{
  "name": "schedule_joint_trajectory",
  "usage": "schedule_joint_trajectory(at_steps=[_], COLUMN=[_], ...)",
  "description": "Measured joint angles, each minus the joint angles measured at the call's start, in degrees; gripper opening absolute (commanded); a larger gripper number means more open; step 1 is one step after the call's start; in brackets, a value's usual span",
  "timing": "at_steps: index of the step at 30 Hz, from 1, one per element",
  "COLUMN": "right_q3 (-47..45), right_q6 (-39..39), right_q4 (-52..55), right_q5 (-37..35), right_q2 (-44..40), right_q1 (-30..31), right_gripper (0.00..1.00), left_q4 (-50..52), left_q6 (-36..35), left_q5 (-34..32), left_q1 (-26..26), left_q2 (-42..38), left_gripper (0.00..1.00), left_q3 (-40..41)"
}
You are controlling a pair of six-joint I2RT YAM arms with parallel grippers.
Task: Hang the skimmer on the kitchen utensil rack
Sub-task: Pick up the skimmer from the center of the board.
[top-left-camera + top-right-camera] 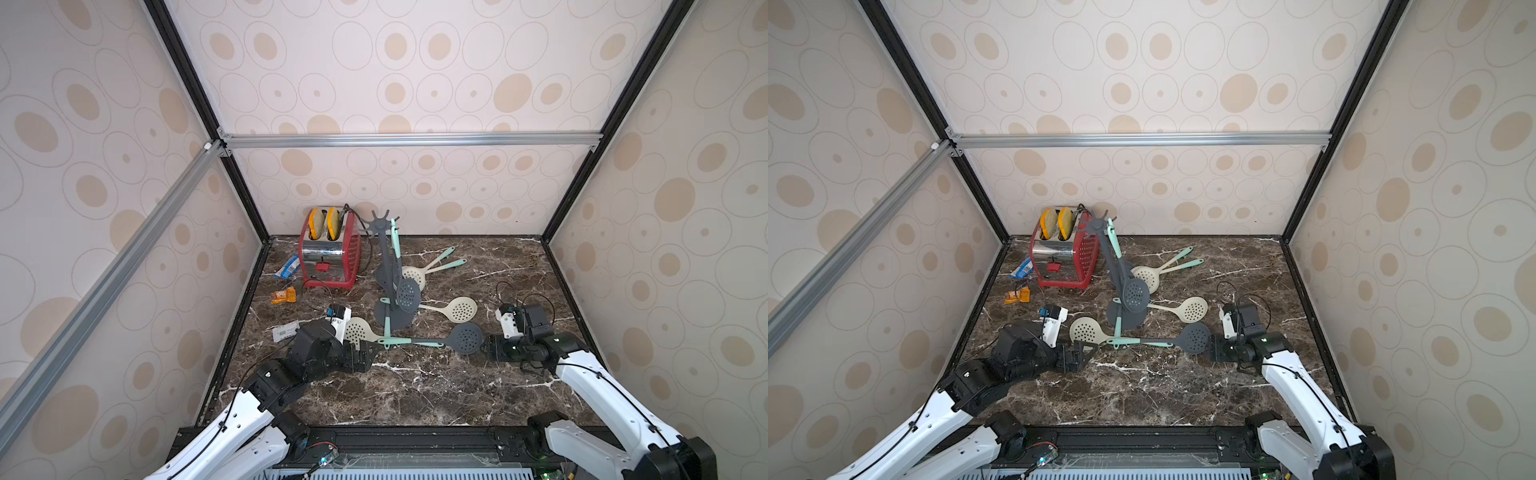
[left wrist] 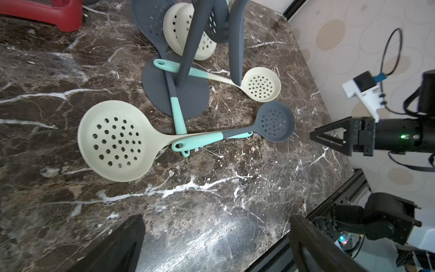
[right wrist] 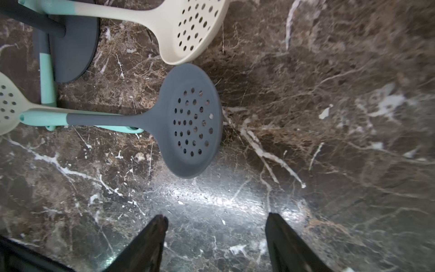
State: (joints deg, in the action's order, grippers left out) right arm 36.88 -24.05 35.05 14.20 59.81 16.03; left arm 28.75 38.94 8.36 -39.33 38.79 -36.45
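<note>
The robot's open right gripper will next move outward and down onto the rim of the flat skimmer's perforated bowl (image 1: 481, 334) (image 3: 220, 129) opposite its handle, because that rim lies clear of other utensils.
The kitchen utensil rack (image 1: 390, 266) stands mid-table on its round base (image 2: 164, 94). A dark grey skimmer (image 1: 408, 295) with a mint handle hangs from its crown of hooks (image 1: 1095, 226). Another dark grey skimmer (image 1: 467, 338) (image 3: 191, 122) lies flat in front of the base, its mint handle crossing other handles. My right gripper (image 1: 486, 349) (image 3: 216, 226) sits just beyond that skimmer's head, open and empty. A cream skimmer (image 2: 115, 141) lies by my left gripper (image 1: 371, 353) (image 2: 216, 235), which is wide open over bare table.
More cream skimmers lie right of the rack (image 1: 459, 309) and behind it (image 1: 415, 274). At the back left stands a red toaster (image 1: 330, 253) with its cord. Small packets (image 1: 284, 296) and a label (image 1: 286, 330) lie along the left wall.
</note>
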Motion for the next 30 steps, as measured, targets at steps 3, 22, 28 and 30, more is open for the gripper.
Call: schedule_joint_trajectory(at_steps=[3,22,28,30], right_q3=[0.90,9.07,8.41,8.31], right_q6=[-0.02,0.31,2.10,2.49], right_q4=[-4.04,-12.48,-6.16,-4.44], right_q5=[5.55,13.62,0.26,-4.33], right_q2=[5.97,28.30,11.85,4.96], right_q1=[-2.23,-7.28,-7.34,-7.37], right_gripper=[0.66,0.00,0.00,0.00], left_q4=[-2.91,-2.91,1.84,3.28], left_q6=[2.16,4.79,4.11,3.65], left_q5=[0.02,-1.75,-4.31,-5.03], left_q1=[-0.33,-0.35,-0.35,-0.37], left_q2=[0.04,-6.58,-6.78,-6.78], left_gripper=[0.99,0.99,0.99,0.99], left_q3=[1.79,2.75,0.50,-1.46])
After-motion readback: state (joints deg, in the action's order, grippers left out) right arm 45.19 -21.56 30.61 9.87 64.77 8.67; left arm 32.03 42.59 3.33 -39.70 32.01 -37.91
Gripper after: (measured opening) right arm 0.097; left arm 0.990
